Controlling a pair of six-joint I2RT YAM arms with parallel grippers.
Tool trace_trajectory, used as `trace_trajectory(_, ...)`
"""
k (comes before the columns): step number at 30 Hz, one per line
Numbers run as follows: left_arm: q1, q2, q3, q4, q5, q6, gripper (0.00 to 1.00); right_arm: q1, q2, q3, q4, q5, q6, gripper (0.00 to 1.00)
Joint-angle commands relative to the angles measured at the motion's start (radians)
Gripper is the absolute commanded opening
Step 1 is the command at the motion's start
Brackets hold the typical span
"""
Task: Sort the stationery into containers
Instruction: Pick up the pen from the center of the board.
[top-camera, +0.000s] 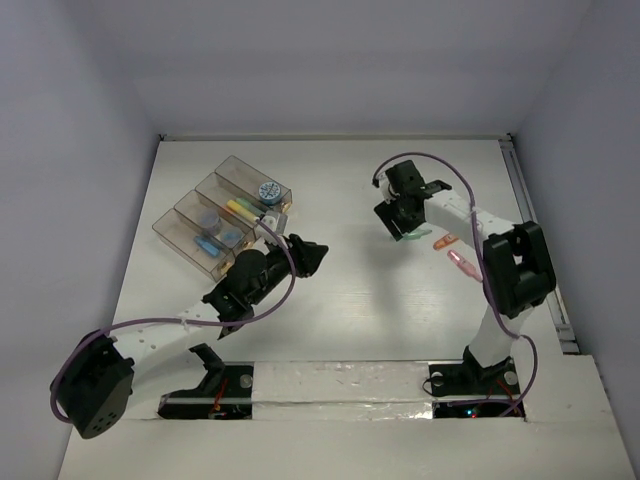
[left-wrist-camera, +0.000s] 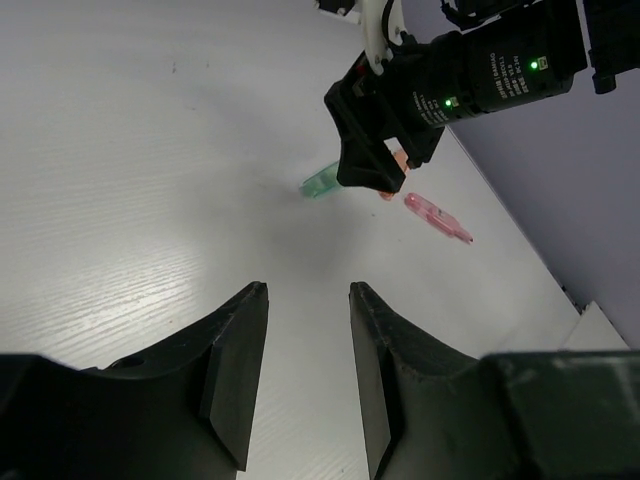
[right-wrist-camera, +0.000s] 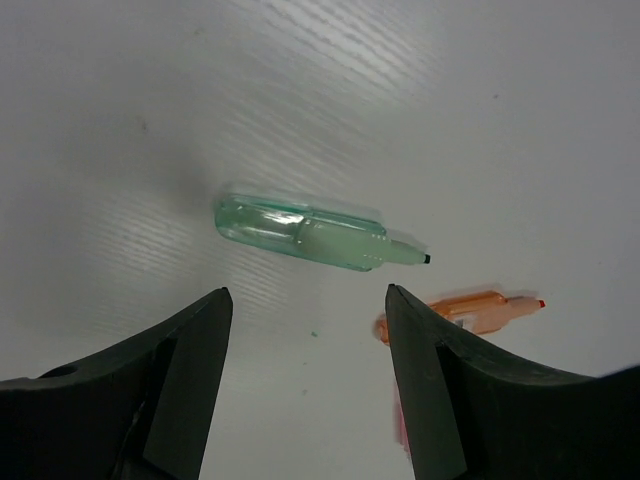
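My right gripper comes down next with open fingers around the green pen's rounded end. The orange pen lies near the green pen's tip, leaving that rounded end clear.
A green pen lies flat on the white table just ahead of my right gripper, which is open and holds nothing. An orange pen lies partly behind the right finger, and a pink pen lies closer to that arm's base. From above, the right gripper hangs over the green pen, with the orange pen beside it. My left gripper is open and empty near the containers. These hold a bluish roll, a yellow pen and blue pens.
The left wrist view shows the left gripper above bare table, looking toward the right gripper, the green pen and the pink pen. White walls enclose the table on three sides. A rail runs along the right edge.
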Motion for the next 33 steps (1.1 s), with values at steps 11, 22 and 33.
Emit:
trace_trajectory(11, -0.003, 0.014, 0.001, 0.038, -0.028, 0.025, 0.32, -0.012, 0.183, 0.161, -0.162, -0.014, -0.246, 0.70)
trace_trajectory(22, -0.003, 0.001, 0.001, 0.028, -0.034, 0.031, 0.31, -0.041, 0.300, 0.268, -0.199, -0.073, -0.309, 0.70)
trace_trajectory(33, 0.006, 0.020, 0.009, 0.024, -0.022, 0.029, 0.30, -0.060, 0.391, 0.359, -0.202, -0.242, -0.238, 0.36)
